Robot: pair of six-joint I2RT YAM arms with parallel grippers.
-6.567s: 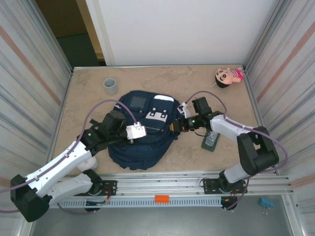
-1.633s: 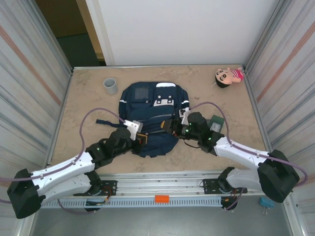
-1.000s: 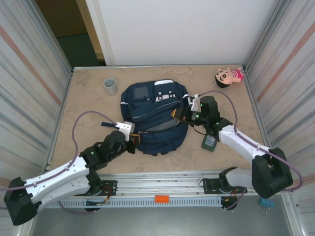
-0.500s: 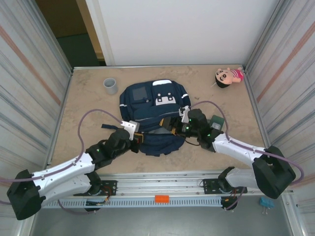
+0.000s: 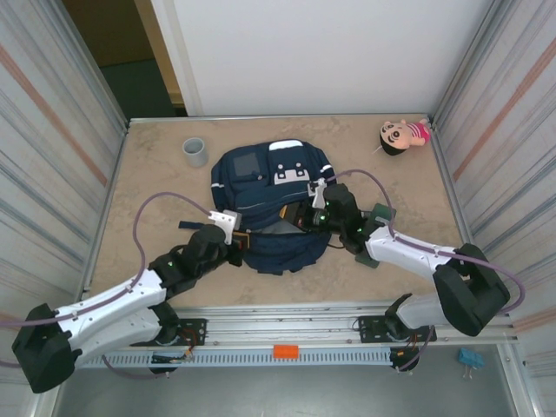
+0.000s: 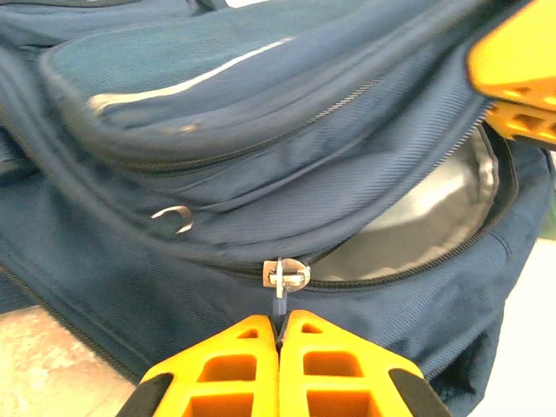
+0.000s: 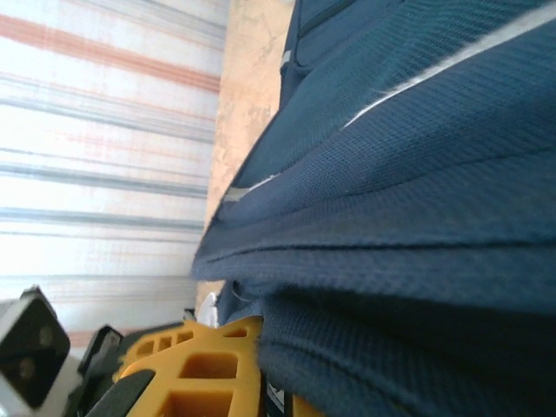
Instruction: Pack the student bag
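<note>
My left gripper drags the pull outward to the bag's side edge toward the cup next and releases it there, since the zip is partly shut.
The navy student bag [image 5: 269, 178] lies mid-table with white patches on top. Its near zip is partly open and grey lining [image 6: 426, 217] shows inside. My left gripper [image 5: 241, 241] is at the bag's near left edge, shut [image 6: 280, 320] on the metal zipper pull [image 6: 285, 275]. My right gripper [image 5: 300, 217] is on the near right of the opening. One of its yellow fingers [image 6: 517, 61] presses on the upper flap. In the right wrist view, navy fabric [image 7: 417, 217] runs between the jaws of the right gripper [image 7: 274, 382], so it is shut on the bag.
A grey cup [image 5: 195, 152] stands at the back left. At the back right corner lies a doll [image 5: 402, 135]. A dark green flat item [image 5: 380, 212] lies beside my right arm. Striped curtains close both sides.
My right gripper has shifted left along the bag's near edge and sits closer to the left gripper. The bag's near part has bunched up slightly. The left gripper keeps its hold.
</note>
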